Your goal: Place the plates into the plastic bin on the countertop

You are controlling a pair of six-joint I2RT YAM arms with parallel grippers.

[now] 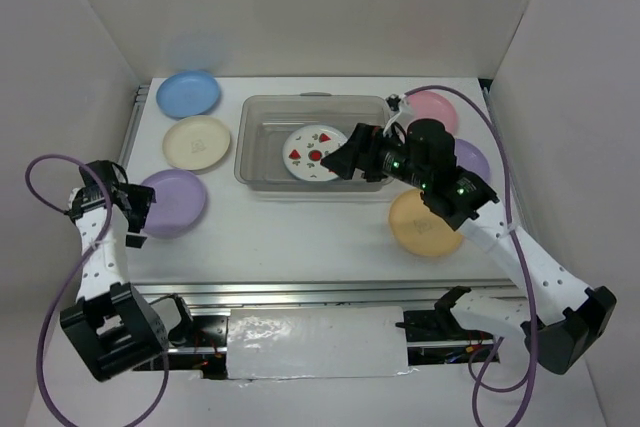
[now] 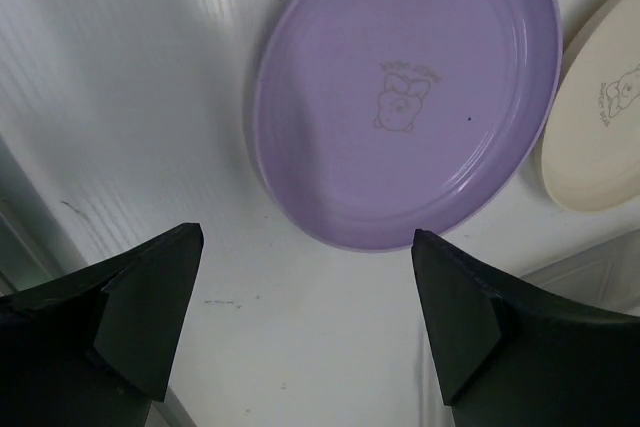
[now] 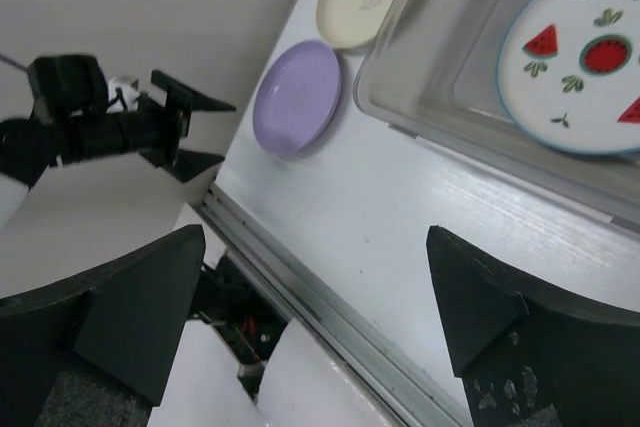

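My left gripper lowers its open fingers around the near rim of the purple plate (image 1: 172,203) next, since that rim lies ahead of the gripper's fingers.
The watermelon plate (image 1: 315,154) lies inside the clear plastic bin (image 1: 300,99) at the back middle of the white countertop (image 1: 300,227). My right gripper (image 1: 343,160) hovers open and empty at the bin's right part, beside that plate. The right wrist view shows the gripper (image 3: 320,297), the watermelon plate (image 3: 580,57) and the bin (image 3: 420,117). My left gripper (image 1: 135,212) is open and empty just left of a purple plate (image 1: 172,203). In the left wrist view that plate (image 2: 405,97) lies just ahead of the gripper (image 2: 310,317).
On the left lie a blue plate (image 1: 188,94) and a cream plate (image 1: 197,142). On the right lie a pink plate (image 1: 432,107), a second purple plate (image 1: 470,159) and an orange-yellow plate (image 1: 420,227), partly under my right arm. White walls surround the countertop.
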